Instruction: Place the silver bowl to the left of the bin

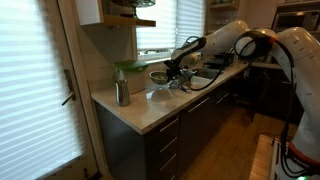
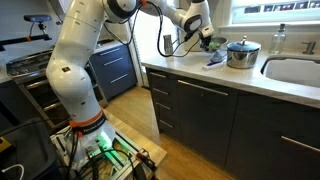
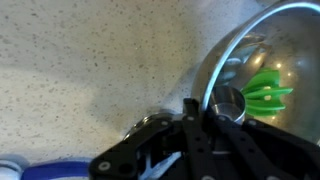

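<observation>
The bowl's shadow lies apart from its rim, so next my gripper will lower to set the silver bowl (image 1: 159,75) on the speckled counter below and release.
The silver bowl (image 3: 262,40) fills the right of the wrist view, shiny, with a green plastic piece (image 3: 268,96) reflecting inside it. My gripper (image 3: 207,108) is shut on the bowl's near rim, one finger outside and one inside. In an exterior view the bowl (image 1: 159,75) is at the gripper (image 1: 172,72) over the counter near the window. In the other exterior view the gripper (image 2: 205,38) is left of the steel pot, and the bowl is plain to see at the gripper. I cannot tell whether the bowl rests on the counter. No bin is recognisable.
A tall slim metal cup (image 1: 122,93) stands near the counter's corner. A deeper steel pot (image 2: 241,53) and a white tool with a blue handle (image 2: 217,60) sit beside the sink (image 2: 295,70). A blue thing (image 3: 40,172) shows low in the wrist view. The speckled counter (image 3: 80,60) stretches left.
</observation>
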You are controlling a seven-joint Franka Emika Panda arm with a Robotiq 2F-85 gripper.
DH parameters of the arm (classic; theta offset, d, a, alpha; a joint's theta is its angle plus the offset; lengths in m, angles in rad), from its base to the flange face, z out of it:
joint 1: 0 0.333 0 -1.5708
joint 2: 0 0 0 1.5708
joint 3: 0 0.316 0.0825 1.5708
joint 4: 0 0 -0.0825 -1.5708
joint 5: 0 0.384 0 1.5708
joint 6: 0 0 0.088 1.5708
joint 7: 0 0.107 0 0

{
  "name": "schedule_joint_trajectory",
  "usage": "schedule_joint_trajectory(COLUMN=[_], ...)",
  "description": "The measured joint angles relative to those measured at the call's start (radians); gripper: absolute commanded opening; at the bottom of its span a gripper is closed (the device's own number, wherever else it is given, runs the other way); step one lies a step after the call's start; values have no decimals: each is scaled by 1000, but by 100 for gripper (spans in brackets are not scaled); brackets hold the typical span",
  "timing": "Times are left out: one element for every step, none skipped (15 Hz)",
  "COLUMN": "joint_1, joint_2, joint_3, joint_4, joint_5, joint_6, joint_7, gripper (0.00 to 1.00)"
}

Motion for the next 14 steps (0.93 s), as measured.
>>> schedule_joint_trajectory(joint_1=[0,-1,-2,-3,-4,-7,-10,-13,-15,-17,-19,-21,-25,-29], joint_2=[26,55,83,112,140,166,194,221,247,276,302,328,354,379], joint_3=[-1,-4,-6,-9,-12,-13,-14,-14,-14,-14,-14,-13,-11,-8], joint_4=[45,95,145,196,246,294,343,392,435,483,524,565,604,640], joint_5=[-16,-33,-49,-65,-79,-92,-102,-113,-123,-134,-141,-148,-153,-158], joint_6=[-18,-40,-64,-90,-117,-145,-173,-195,-213,-227,-235,-244,-252,-260], joint_7=[28,58,87,118,147,172,194,214,233,255,272,289,300,309], gripper=[2,2,2,2,2,2,2,2,2,2,2,2,2,2])
